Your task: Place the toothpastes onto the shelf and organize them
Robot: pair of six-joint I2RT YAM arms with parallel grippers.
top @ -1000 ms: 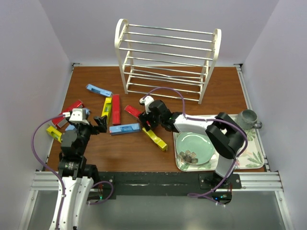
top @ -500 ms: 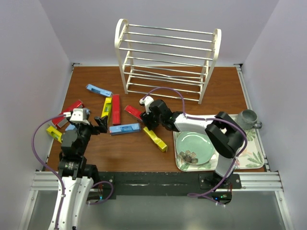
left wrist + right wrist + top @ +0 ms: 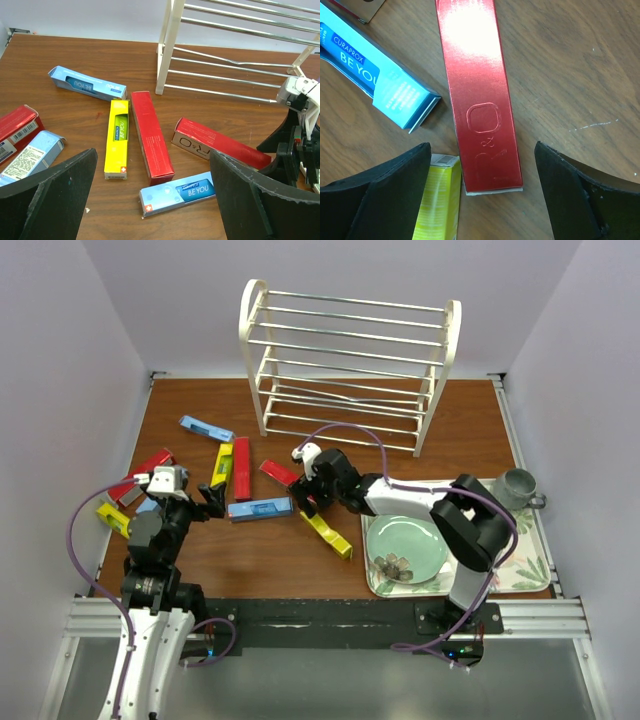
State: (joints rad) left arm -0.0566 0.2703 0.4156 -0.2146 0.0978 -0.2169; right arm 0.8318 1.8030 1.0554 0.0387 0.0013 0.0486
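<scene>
The right gripper eases clear of the yellow box under one finger next and lowers to close on the red box's near end (image 3: 491, 167) below it.
The white wire shelf (image 3: 350, 370) stands at the back and holds no boxes. Toothpaste boxes lie flat on the brown table. My right gripper (image 3: 308, 498) is open and hangs low over the near end of a red box (image 3: 477, 95), with one finger on each side. A light blue box (image 3: 380, 82) and a yellow box (image 3: 437, 205) lie just beside it. My left gripper (image 3: 208, 500) is open and empty, facing a light blue box (image 3: 180, 192), a red box (image 3: 150, 135) and a yellow box (image 3: 119, 137).
More boxes lie at the left edge: red (image 3: 140, 475), yellow (image 3: 112, 519), light blue (image 3: 148, 506). Another light blue box (image 3: 206, 428) lies near the shelf's left foot. A floral tray (image 3: 520, 565) with a green plate (image 3: 405, 545) and a grey mug (image 3: 515, 488) sits at the right.
My right gripper has shifted very slightly right over the red box's end. The left arm and the boxes have barely moved.
</scene>
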